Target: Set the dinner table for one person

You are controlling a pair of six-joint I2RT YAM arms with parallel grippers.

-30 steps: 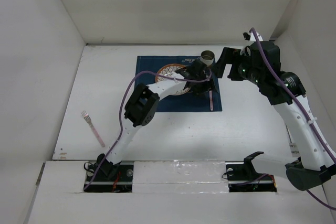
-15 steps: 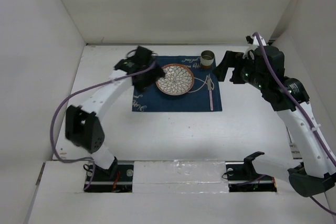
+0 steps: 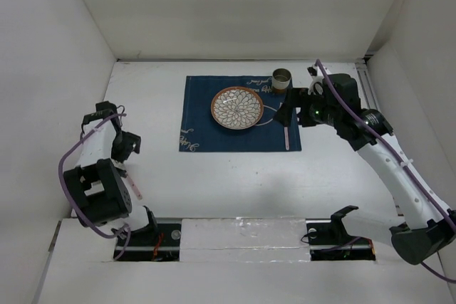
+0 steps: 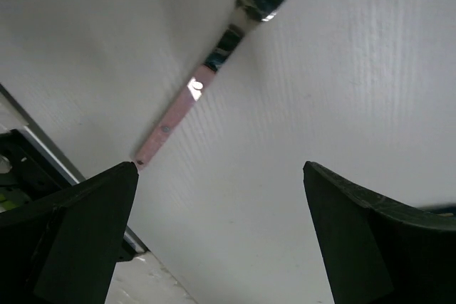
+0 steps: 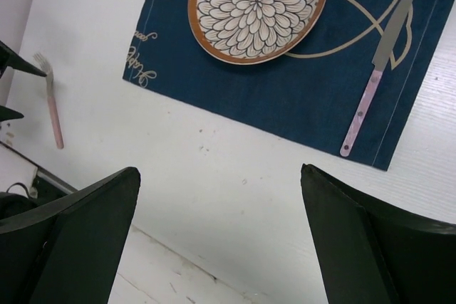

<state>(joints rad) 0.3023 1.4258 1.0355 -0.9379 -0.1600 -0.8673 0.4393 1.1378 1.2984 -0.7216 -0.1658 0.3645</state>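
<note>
The fork's pink handle (image 3: pixel 133 185) (image 4: pixel 176 109) is lower and closer to my base. My left gripper is hovering by the fork's teeth, so it needs to move down and back onto the handle next.
The white dinner table (image 3: pixel 228 176) carries a navy placemat (image 3: pixel 206 129). On the mat are a flower-patterned plate (image 3: pixel 237 107) and a pink-handled knife (image 3: pixel 286 135). A metal cup (image 3: pixel 282 78) stands at the mat's far right corner. A pink-handled fork (image 3: pixel 134 189) lies on the bare table at the left. My left gripper (image 3: pixel 126 146) is open and empty, low over the fork's tine end; the fork (image 4: pixel 187 101) runs slantwise across the gap between the jaws. My right gripper (image 3: pixel 289 110) is open and empty, high above the mat's right side, and its view shows the plate (image 5: pixel 258 8), knife (image 5: pixel 374 83) and fork (image 5: pixel 51 108).
White walls close the table at the left, back and right. The arm bases and their rail (image 3: pixel 242 236) sit along the near edge. The placemat (image 5: pixel 299 97) has pale stitched lettering and a loop pattern.
My left arm has swung from over the plate across to the left and come over the fork. My right gripper has moved slightly nearer and leftward, over the knife.
</note>
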